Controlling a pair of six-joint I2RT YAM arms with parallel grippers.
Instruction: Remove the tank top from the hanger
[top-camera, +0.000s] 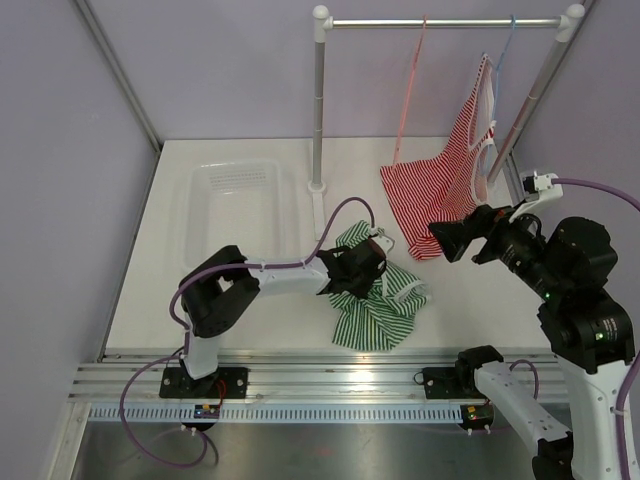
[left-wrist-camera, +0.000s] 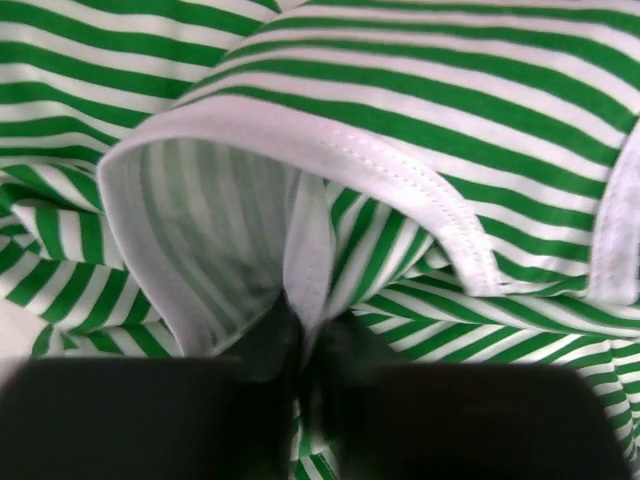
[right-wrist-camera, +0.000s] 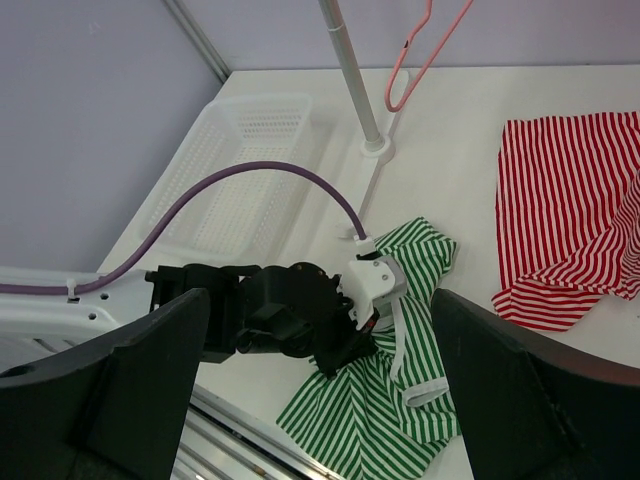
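Next, my left gripper rises, moves outward over the basket and dips, since the green top lies free of any hanger and the clear basket stands empty.
A red-and-white striped tank top (top-camera: 445, 185) hangs by its straps from a light blue hanger (top-camera: 505, 50) on the rail, and its lower part lies on the table (right-wrist-camera: 565, 215). A green-and-white striped tank top (top-camera: 385, 312) lies crumpled at the table's front middle. My left gripper (top-camera: 372, 285) is low on it and shut on its white-edged fabric (left-wrist-camera: 305, 250). My right gripper (top-camera: 452, 240) is open and empty, raised just in front of the red top's hem. Its wide-apart fingers (right-wrist-camera: 150, 380) frame the left arm and the green top (right-wrist-camera: 400, 420).
An empty pink hanger (top-camera: 410, 90) hangs on the rail left of the red top. The rack's left pole (top-camera: 318, 110) stands at the table's middle back, its right pole (top-camera: 530, 100) leans at the far right. A clear plastic basket (top-camera: 200, 180) sits at the back left.
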